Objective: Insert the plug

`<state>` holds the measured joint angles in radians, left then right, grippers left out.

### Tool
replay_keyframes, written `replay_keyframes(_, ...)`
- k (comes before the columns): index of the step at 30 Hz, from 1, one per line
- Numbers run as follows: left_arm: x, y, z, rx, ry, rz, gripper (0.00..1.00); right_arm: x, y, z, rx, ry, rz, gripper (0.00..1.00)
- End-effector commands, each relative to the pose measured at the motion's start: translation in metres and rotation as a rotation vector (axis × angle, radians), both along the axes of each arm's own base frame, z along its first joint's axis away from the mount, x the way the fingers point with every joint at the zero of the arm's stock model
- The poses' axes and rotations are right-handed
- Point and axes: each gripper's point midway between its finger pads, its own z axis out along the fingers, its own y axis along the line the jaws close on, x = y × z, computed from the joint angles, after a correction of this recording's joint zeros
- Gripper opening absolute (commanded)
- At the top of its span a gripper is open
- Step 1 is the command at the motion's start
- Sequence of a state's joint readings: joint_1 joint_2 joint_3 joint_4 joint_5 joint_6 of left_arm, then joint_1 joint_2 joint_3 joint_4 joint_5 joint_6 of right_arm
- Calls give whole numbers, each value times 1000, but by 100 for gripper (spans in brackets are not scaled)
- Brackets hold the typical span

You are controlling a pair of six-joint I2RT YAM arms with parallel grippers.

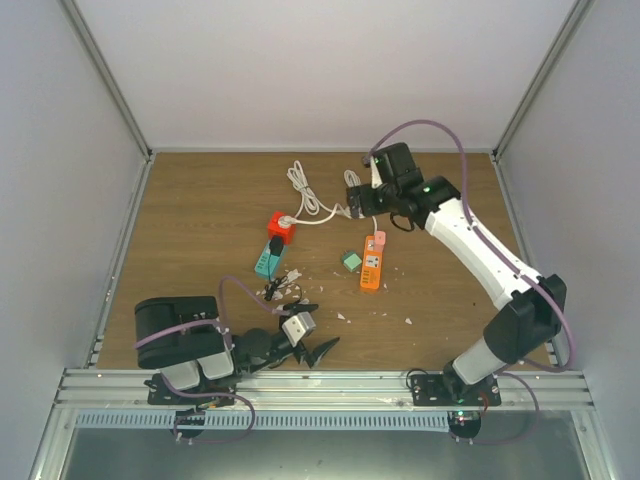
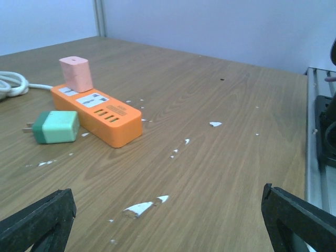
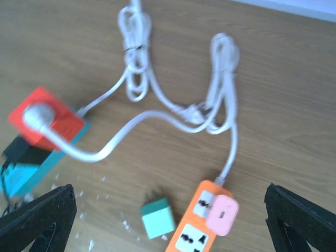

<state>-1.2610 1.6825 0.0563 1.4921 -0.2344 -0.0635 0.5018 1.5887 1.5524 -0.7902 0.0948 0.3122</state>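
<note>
The green adapter lies below my right gripper, nearer my base. Next, the gripper draws back, lowers around the green adapter's pale body [image 1: 353, 263] [image 3: 159, 223] and closes there.
An orange power strip [image 1: 371, 265] [image 2: 100, 115] [image 3: 197, 231] lies mid-table. A pink plug [image 1: 379, 240] [image 2: 76, 74] [image 3: 221, 214] stands upright on its socket at the cable end. Beside the strip lies a green adapter [image 1: 350, 261] [image 2: 55, 127] [image 3: 157, 218] on its side, prongs out. My right gripper [image 1: 352, 205] [image 3: 168, 210] hovers open above and behind the strip's cable end, holding nothing. My left gripper [image 1: 318, 330] [image 2: 168, 220] rests low near the front edge, open and empty, facing the strip.
A red cube socket [image 1: 280, 228] [image 3: 47, 118] with a white plug in it sits on a teal block [image 1: 268, 262] [image 3: 26, 170]. Coiled white cable [image 1: 305, 195] [image 3: 157, 115] runs behind the strip. White chips [image 2: 139, 209] dot the wood. Walls enclose the table.
</note>
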Motion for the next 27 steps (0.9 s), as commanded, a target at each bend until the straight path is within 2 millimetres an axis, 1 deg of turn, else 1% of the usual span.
replay_keyframes(1, 8, 13, 18, -96, 27, 15, 99, -25, 39, -37, -66, 53, 282, 100)
replay_keyframes(3, 11, 18, 19, -106, 37, 18, 99, -32, 47, -51, -104, 76, 325, 100)
replay_keyframes(5, 15, 21, 22, -112, 36, 29, 99, -36, 56, -54, -108, 56, 361, 100)
replay_keyframes(7, 16, 22, 25, -117, 32, 34, 99, -41, 61, -64, -108, 62, 390, 100)
replay_keyframes(8, 17, 23, 27, -122, 29, 38, 99, -44, 61, -73, -114, 78, 396, 100)
replay_keyframes(9, 15, 30, 20, -103, 38, 41, 99, -49, 59, -87, -126, 103, 401, 100)
replay_keyframes(10, 15, 32, 20, -102, 38, 44, 99, -54, 61, -97, -135, 119, 413, 99)
replay_keyframes(11, 15, 33, 20, -101, 38, 47, 99, -58, 63, -107, -144, 138, 425, 97)
replay_keyframes(13, 16, 35, 21, -103, 38, 54, 99, -64, 72, -117, -153, 174, 449, 90)
replay_keyframes(14, 17, 36, 21, -104, 40, 57, 99, -67, 76, -121, -162, 187, 463, 88)
replay_keyframes(16, 18, 37, 20, -104, 43, 57, 99, -72, 83, -136, -189, 224, 482, 86)
replay_keyframes(19, 19, 37, 21, -109, 45, 58, 99, -75, 82, -162, -217, 273, 475, 83)
replay_keyframes(21, 19, 39, 21, -109, 46, 60, 99, -75, 83, -173, -217, 296, 464, 82)
replay_keyframes(27, 24, 47, 23, -116, 47, 81, 99, -68, 74, -190, -250, 288, 399, 81)
